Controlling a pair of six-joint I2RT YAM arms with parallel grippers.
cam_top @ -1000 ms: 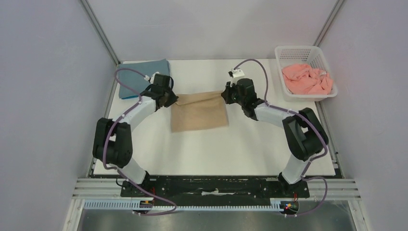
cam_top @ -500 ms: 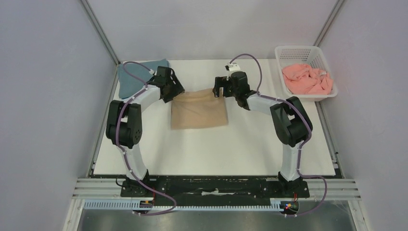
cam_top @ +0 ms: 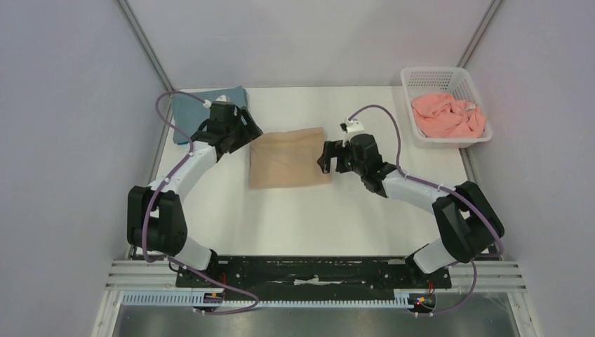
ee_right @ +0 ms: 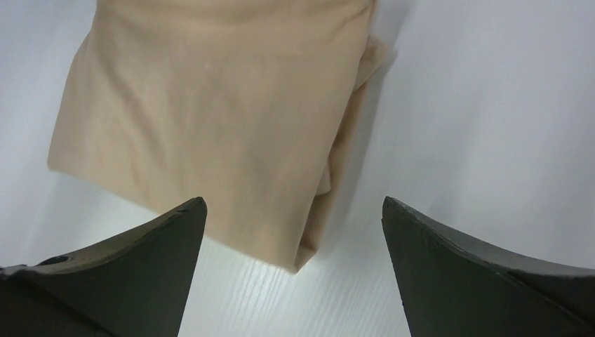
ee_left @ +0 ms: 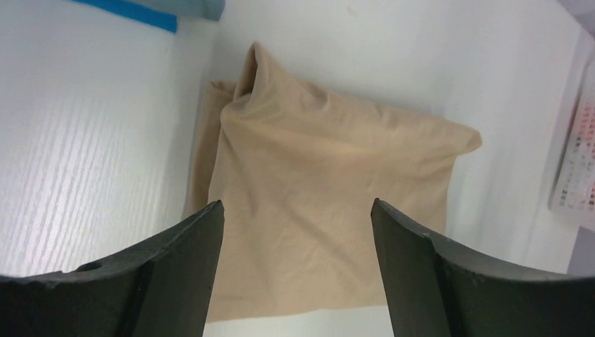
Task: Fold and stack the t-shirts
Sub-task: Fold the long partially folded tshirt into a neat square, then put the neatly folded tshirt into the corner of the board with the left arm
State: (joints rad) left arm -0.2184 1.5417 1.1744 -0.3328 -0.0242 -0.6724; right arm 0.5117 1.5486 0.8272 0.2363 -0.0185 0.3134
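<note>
The left gripper moves down astride the tan t-shirt's side edge nearer the slate-blue t-shirt (ee_left: pixel 204 146) and closes next, since a lower layer sticks out there.
A tan t-shirt (cam_top: pixel 289 159) lies folded in a rough rectangle in the middle of the table, also seen in the left wrist view (ee_left: pixel 330 175) and the right wrist view (ee_right: pixel 210 105). My left gripper (cam_top: pixel 247 130) hovers at its far left corner, open and empty (ee_left: pixel 296 205). My right gripper (cam_top: pixel 325 156) is at the shirt's right edge, open and empty (ee_right: pixel 293 202). A folded slate-blue t-shirt (cam_top: pixel 188 111) lies at the back left with a bright blue edge (cam_top: pixel 184 142) under it. A salmon-pink t-shirt (cam_top: pixel 448 116) lies crumpled in the basket.
The white slatted basket (cam_top: pixel 417 73) stands at the back right corner, its wall showing in the left wrist view (ee_left: pixel 575 154). Grey walls close in the table on the left, back and right.
Both grippers have opened and let go of the tan shirt's far edge. The left gripper rose straight up; the right one moved nearer along the shirt's right edge.
</note>
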